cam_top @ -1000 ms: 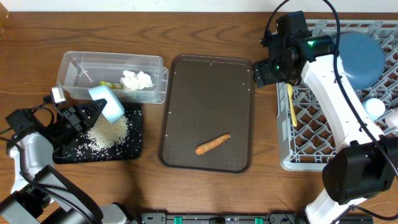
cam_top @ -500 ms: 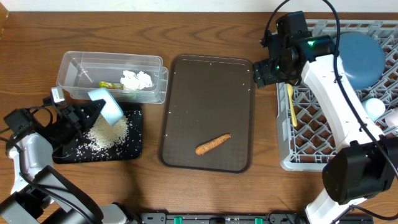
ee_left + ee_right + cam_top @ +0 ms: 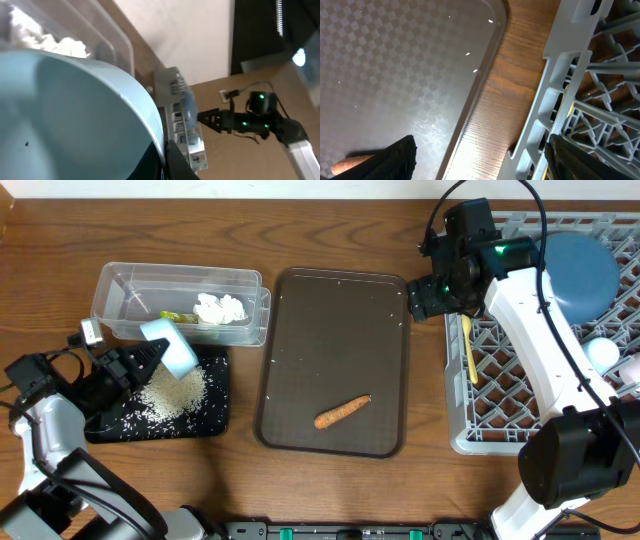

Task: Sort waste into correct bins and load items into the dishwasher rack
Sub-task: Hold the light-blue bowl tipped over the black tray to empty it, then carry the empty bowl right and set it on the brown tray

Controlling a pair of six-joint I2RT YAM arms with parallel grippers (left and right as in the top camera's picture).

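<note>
My left gripper will swing away from the black tray (image 3: pixel 110 425), make the bowl level and lower it to let go on the brown tray's far part (image 3: pixel 368 336), where the carrot leaves room.
My left gripper (image 3: pixel 148 360) is shut on the rim of the blue bowl (image 3: pixel 170 345), held tilted over the black tray (image 3: pixel 110 425), where white rice (image 3: pixel 175 392) lies in a heap. The bowl's pale inside (image 3: pixel 70 120) fills the lower left of the left wrist view. The clear tub (image 3: pixel 130 290) holds the white tissue (image 3: pixel 220 308) and the yellow-green wrapper (image 3: pixel 178 316). The orange carrot piece (image 3: pixel 342 411) lies on the brown tray (image 3: pixel 340 320). My right gripper (image 3: pixel 425 298) is open and empty above the gap between the brown tray and the grey rack (image 3: pixel 500 430).
In the rack are the yellow spoon (image 3: pixel 468 345), the dark blue plate (image 3: pixel 580 270), a light blue cup (image 3: pixel 603 352) and a pink cup (image 3: pixel 630 365). The right wrist view shows the brown tray's edge (image 3: pixel 485 75), the rack wall (image 3: pixel 555 100) and the carrot's tip (image 3: pixel 350 164).
My left gripper and the bowl have shifted slightly to the left over the black tray. The right arm has not moved.
</note>
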